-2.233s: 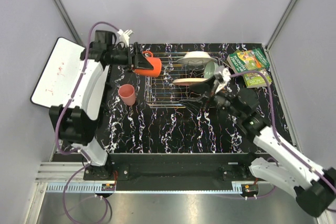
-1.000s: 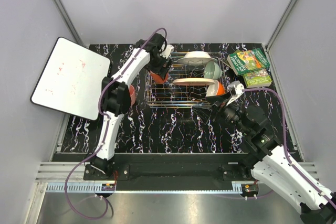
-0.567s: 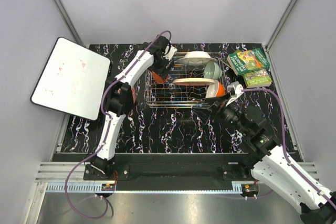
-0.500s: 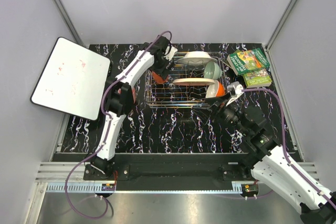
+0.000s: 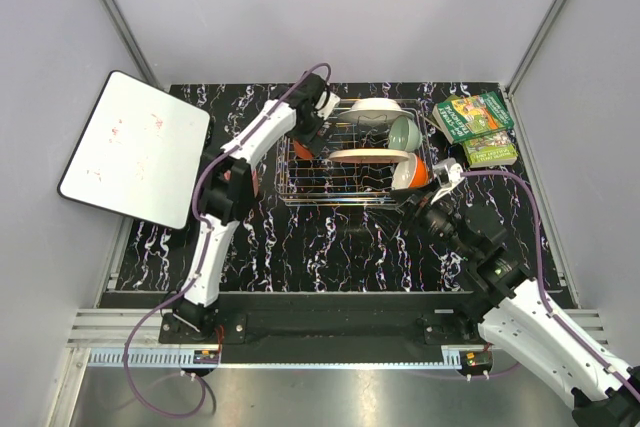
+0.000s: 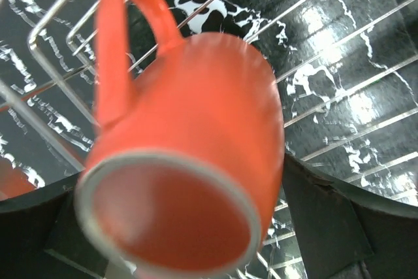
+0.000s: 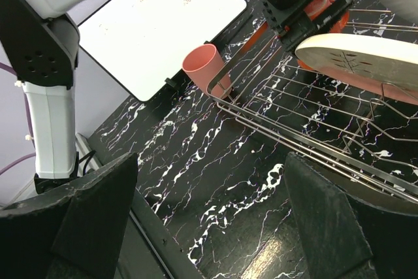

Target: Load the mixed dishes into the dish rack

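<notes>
The pink cup is to the left in the top view, still outside the rack [image 5: 345, 197], so next my left gripper will rise, swing that way and lower onto the rim of the pink cup [image 5: 256, 183].
The dish rack [image 5: 345, 197] stands at the back middle. It holds the white plate [image 5: 375, 107], the pale green bowl [image 5: 402, 133], the pink plate [image 5: 368, 155] and the orange-and-white bowl [image 5: 413, 174]. My left gripper [image 5: 308, 127] is over the rack's far left corner. The orange mug [image 6: 189, 148] sits between its wide-spread fingers [image 6: 339, 220], base toward the camera. The mug is blurred, while the fingers and rack wires are sharp. My right gripper [image 7: 209, 227] is open and empty, just in front of the rack's right end. The pink cup [image 7: 208, 70] stands upright on the table left of the rack.
A whiteboard [image 5: 135, 147] lies at the far left, overhanging the table edge. Green-covered books [image 5: 475, 127] lie at the back right. The left arm stretches over the table's left side to the rack. Purple cables hang from both arms.
My left arm lowered the orange mug into the rack's far left corner. My right gripper drew back from the rack, where the orange-and-white bowl now rests.
</notes>
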You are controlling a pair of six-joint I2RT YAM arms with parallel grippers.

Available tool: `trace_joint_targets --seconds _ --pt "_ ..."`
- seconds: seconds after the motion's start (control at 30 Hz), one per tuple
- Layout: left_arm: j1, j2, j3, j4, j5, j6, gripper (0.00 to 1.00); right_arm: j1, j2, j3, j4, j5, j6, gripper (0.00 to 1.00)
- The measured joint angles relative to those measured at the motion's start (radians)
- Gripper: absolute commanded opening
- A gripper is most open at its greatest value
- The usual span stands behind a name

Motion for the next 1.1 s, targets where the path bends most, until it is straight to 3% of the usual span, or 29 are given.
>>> trace_joint_targets --seconds 0.53,0.67,0.87,1.1 --pt "0.008 -0.394 -0.222 -0.009 0.01 -0.022 0.99 0.0 -0.009 -0.01 -0.017 -0.001 -0.002 1.0" --pt "0.058 -0.563 -0.383 -0.024 0.062 -0.02 0.97 0.0 -0.003 -0.01 -0.032 0.0 -0.013 1.0" --pt "0.29 -0.898 -0.742 -0.037 0.097 0.029 0.91 0.0 0.044 -0.01 -0.03 -0.006 -0.024 0.98" --pt "0.29 -0.996 -0.968 -0.045 0.146 0.056 0.88 0.0 0.103 -0.026 -0.003 -0.032 -0.024 0.95"
